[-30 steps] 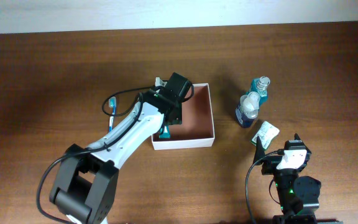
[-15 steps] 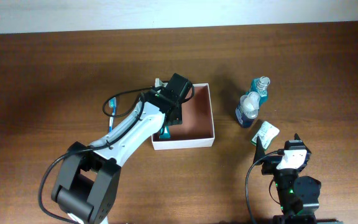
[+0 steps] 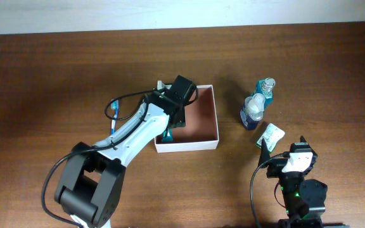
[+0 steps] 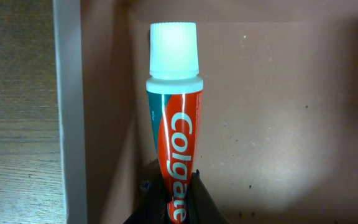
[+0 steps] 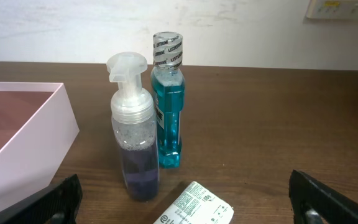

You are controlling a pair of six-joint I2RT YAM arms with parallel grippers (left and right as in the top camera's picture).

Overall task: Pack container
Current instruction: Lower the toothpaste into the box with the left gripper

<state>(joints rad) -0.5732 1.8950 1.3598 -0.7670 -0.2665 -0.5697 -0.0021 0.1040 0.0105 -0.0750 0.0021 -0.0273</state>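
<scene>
My left gripper next lowers the toothpaste tube [image 4: 174, 124] to the container's reddish-brown bottom below and releases it there, since it is already inside the container's sides.
The container [image 3: 208, 140] is a square shallow box with white walls and a reddish-brown inside. It also shows in the left wrist view [image 4: 67, 112] and the right wrist view [image 5: 23, 149]. My left gripper [image 4: 174, 202] is shut on a red and teal toothpaste tube [image 4: 174, 124] with a white cap. It holds the tube inside the container next to its left wall; in the overhead view the tube's end [image 3: 167, 135] shows below the gripper. My right gripper [image 3: 284, 154] is open and empty, just in front of a white packet [image 3: 270, 135].
A clear pump bottle [image 5: 132, 134] and a teal mouthwash bottle [image 5: 168, 102] stand upright right of the container. The white packet [image 5: 197, 208] lies in front of them. A blue toothbrush [image 3: 113, 114] lies on the table left of the container.
</scene>
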